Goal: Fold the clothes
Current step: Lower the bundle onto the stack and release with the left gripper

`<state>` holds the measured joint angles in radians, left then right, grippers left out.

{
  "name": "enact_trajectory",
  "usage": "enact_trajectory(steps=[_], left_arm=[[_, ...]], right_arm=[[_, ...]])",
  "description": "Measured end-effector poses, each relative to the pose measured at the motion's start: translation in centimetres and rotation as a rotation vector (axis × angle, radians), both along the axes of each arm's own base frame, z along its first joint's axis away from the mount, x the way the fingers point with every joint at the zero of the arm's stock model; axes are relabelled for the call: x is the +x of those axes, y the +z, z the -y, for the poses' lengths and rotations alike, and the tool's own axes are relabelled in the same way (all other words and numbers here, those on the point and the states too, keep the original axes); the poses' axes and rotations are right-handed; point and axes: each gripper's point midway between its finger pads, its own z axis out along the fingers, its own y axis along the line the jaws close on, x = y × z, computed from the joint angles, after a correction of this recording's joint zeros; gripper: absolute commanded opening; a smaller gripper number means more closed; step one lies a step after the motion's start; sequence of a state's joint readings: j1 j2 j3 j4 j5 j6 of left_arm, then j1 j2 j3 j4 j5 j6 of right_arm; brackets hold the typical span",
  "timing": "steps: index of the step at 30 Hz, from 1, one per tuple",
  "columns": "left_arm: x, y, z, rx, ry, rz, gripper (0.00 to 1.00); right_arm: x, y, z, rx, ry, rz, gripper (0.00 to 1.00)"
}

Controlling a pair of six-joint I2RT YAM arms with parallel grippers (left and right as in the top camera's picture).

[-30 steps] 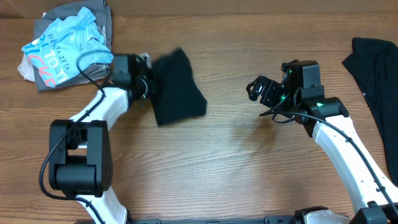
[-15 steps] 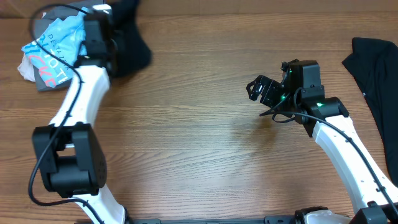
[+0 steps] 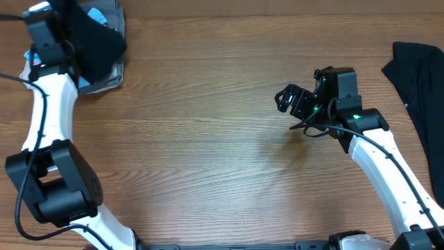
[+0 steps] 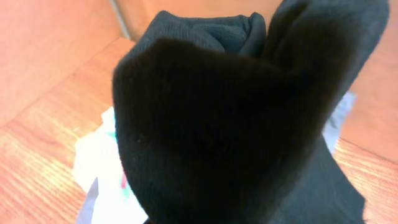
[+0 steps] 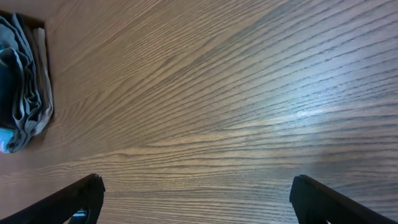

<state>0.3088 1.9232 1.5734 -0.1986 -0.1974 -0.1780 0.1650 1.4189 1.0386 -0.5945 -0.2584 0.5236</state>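
Observation:
My left gripper will go down next onto the pile of folded clothes [image 3: 104, 76] [image 4: 107, 177] to let go of the folded black T-shirt, because the T-shirt's gripped end still hangs above the pile.
My left gripper [image 3: 69, 31] is at the far left corner, shut on the folded black T-shirt [image 3: 97, 43], which it holds over the pile of folded clothes [image 3: 104, 76]. In the left wrist view the black T-shirt [image 4: 236, 124] fills the frame and hides the fingers; light blue and white fabric of the pile [image 4: 99, 168] shows below it. My right gripper [image 3: 288, 98] is open and empty above bare table right of centre; its fingertips [image 5: 196, 196] frame wood grain.
Another black garment [image 3: 420, 73] lies unfolded at the right edge of the table. The pile of grey and blue clothes also shows at the left edge of the right wrist view [image 5: 22, 93]. The wooden table [image 3: 222, 153] lies between the arms.
My left arm has carried the folded black T-shirt from the table's left-middle to the far left corner, over the clothes pile. The right arm has not moved.

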Motion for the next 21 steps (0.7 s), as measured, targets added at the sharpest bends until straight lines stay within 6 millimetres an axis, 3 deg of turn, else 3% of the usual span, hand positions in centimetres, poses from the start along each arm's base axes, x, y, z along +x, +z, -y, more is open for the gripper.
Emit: enact_trajectory(steps=[6, 14, 19, 20, 21], left_arm=[[-0.8, -3.1, -2.6, -0.085, 0.061, -0.026, 0.10], [-0.3, -8.8, -3.4, -0.134, 0.081, -0.095, 0.10], [0.3, -8.8, -4.1, -0.123, 0.087, -0.060, 0.04], [0.4, -8.6, -4.2, -0.121, 0.087, -0.054, 0.06], [0.4, -8.5, -4.4, -0.120, 0.089, -0.050, 0.18]], right_arm=[[-0.1, 0.0, -0.1, 0.007, 0.006, -0.001, 1.00], [-0.2, 0.1, -0.4, 0.018, 0.014, -0.004, 1.00], [-0.2, 0.0, -0.3, 0.017, 0.014, -0.008, 1.00], [-0.2, 0.0, -0.4, 0.018, 0.014, -0.007, 1.00], [-0.2, 0.0, -0.4, 0.018, 0.015, -0.007, 1.00]])
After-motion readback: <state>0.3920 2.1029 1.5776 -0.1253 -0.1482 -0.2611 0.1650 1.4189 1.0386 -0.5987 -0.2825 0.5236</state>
